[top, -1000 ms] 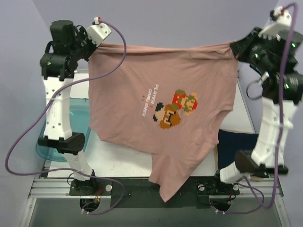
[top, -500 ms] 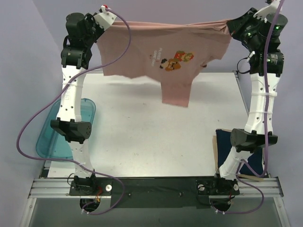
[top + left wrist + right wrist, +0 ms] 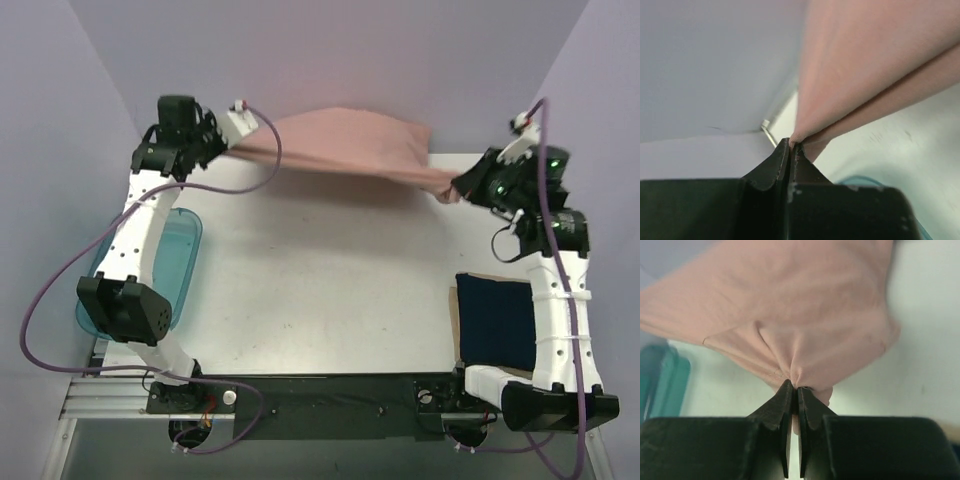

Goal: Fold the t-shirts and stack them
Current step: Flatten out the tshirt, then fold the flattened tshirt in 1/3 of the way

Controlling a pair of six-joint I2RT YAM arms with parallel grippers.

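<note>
The cloth still hangs stretched, so my left gripper lowers and draws back to the tabletop (image 3: 213, 245) beside the teal tray next. Then it releases its end of the pink t-shirt (image 3: 345, 142).
The dusty pink t-shirt (image 3: 345, 142) hangs stretched between both grippers over the table's far edge; its print is hidden. My left gripper (image 3: 232, 150) is shut on its left end, and in the left wrist view the cloth (image 3: 865, 65) runs out from the closed tips (image 3: 791, 144). My right gripper (image 3: 458, 190) is shut on its right end, lower and nearer; the right wrist view shows bunched cloth (image 3: 800, 325) pinched at the tips (image 3: 794, 386). The navy t-shirt (image 3: 492, 320) lies folded at the table's right edge beside the right arm.
A translucent teal tray (image 3: 170, 262) lies at the table's left edge under the left arm, also showing in the right wrist view (image 3: 662, 380). The white table (image 3: 320, 290) spreads between the arms. Purple walls stand close behind and at both sides.
Both grippers have swung the pink t-shirt from high in front of the camera down and away to the far edge. The print has passed out of sight, while the body still shows, swung out beyond the held edge.
</note>
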